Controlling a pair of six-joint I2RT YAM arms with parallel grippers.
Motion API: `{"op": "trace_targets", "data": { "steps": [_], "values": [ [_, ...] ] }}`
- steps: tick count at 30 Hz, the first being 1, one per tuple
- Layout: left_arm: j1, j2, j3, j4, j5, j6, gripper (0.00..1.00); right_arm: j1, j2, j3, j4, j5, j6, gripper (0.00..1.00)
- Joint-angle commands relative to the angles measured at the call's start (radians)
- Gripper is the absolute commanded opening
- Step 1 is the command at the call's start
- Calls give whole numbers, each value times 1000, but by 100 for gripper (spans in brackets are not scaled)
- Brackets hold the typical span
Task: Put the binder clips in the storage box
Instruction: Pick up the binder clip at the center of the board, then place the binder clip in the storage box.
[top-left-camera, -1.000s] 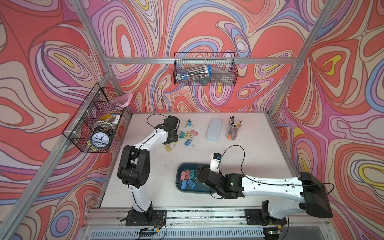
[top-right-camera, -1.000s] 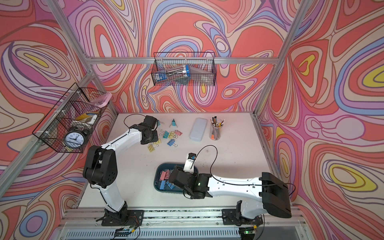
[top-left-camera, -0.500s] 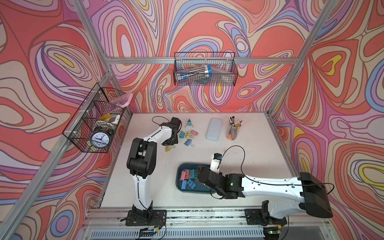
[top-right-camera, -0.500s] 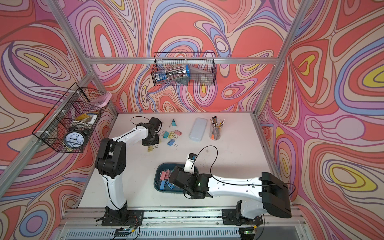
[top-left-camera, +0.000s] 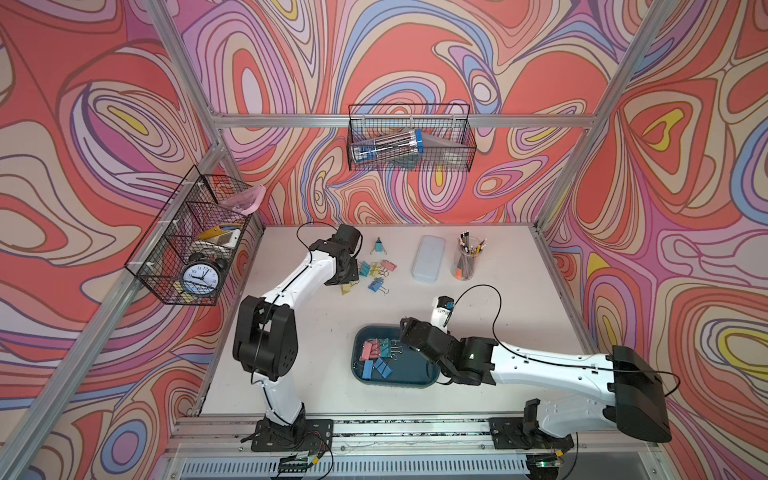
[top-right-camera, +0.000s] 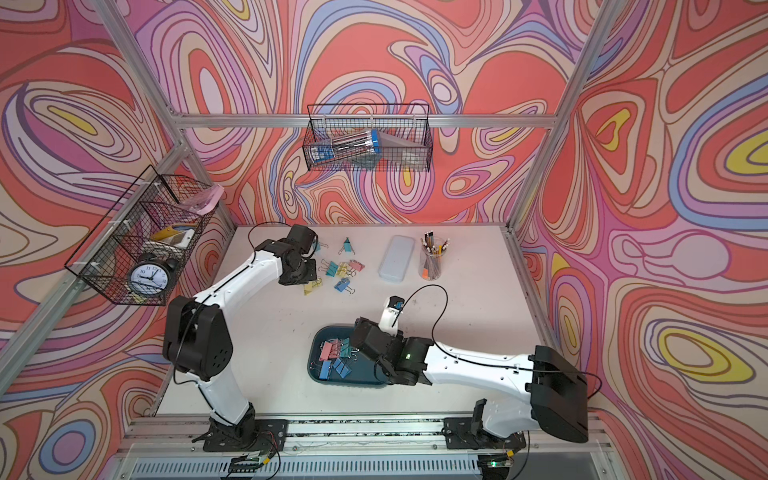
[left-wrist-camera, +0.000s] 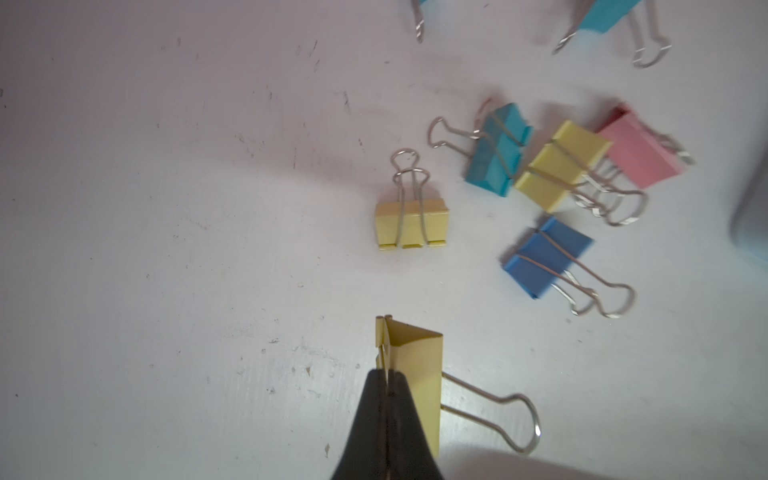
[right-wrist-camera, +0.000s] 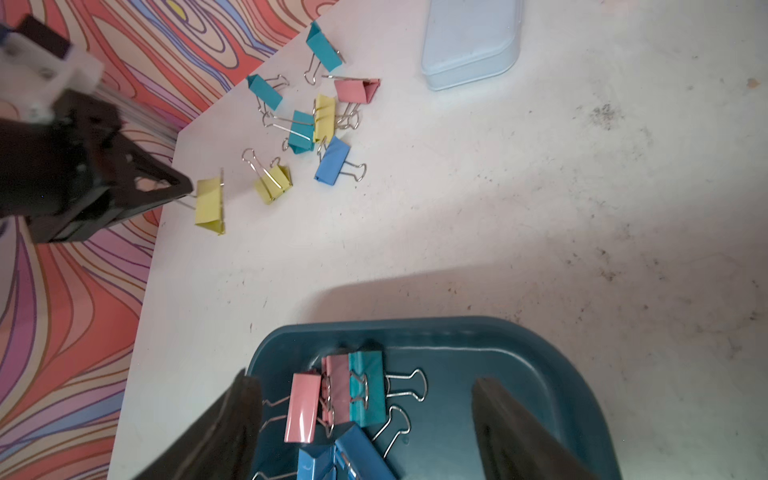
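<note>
The left gripper swings back and down into the storage box (top-left-camera: 411, 376) next. It releases the yellow clip on the box's empty bottom spot beside the blue clips.
My left gripper (left-wrist-camera: 388, 376) is shut on a yellow binder clip (left-wrist-camera: 417, 374), pinching one of its wire handles; the same clip (right-wrist-camera: 210, 205) also shows in the right wrist view and in both top views (top-left-camera: 345, 288) (top-right-camera: 309, 286). Several more binder clips (top-left-camera: 376, 268) lie loose beside it: yellow (left-wrist-camera: 411, 224), teal (left-wrist-camera: 496, 149), pink (left-wrist-camera: 640, 151) and blue (left-wrist-camera: 544, 255). The dark teal storage box (top-left-camera: 411, 376) (right-wrist-camera: 498, 353) holds several pink, teal and blue clips (right-wrist-camera: 336, 395). My right gripper (right-wrist-camera: 365, 380) hangs open above them, holding nothing.
A pale closed case (top-left-camera: 428, 257) and a clear cup of pencils (top-left-camera: 467, 259) stand at the back right. A wire basket (top-left-camera: 409, 139) hangs on the back wall. Another wire basket (top-left-camera: 166, 232), holding a clock (top-left-camera: 199, 278), is on the left wall.
My left jaws have closed on the yellow clip's handle. My right jaws have spread wider above the storage box.
</note>
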Motion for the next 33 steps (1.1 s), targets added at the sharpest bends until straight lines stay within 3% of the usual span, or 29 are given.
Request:
{"op": "trace_targets", "data": {
  "steps": [1, 8, 14, 19, 25, 33],
  "values": [
    [-65, -111, -14, -62, 86, 7, 0, -76, -40, -50, 55, -69, -58, 85],
    [-334, -291, -22, -172, 17, -34, 0, -210, -77, -106, 52, -104, -59, 98],
    [-587, -352, -87, -210, -56, -150, 0, -288, -141, -188, 58, -111, -23, 98],
    [-776, -311, -160, -186, -102, -264, 0, -325, -215, -258, 62, -128, 2, 98],
    [-861, -170, -245, -163, -105, -308, 0, -330, -272, -292, 14, -118, 27, 98],
    [-873, -90, -356, -67, -138, -305, 0, -330, -289, -337, 47, -134, 71, 98]
  ]
}}
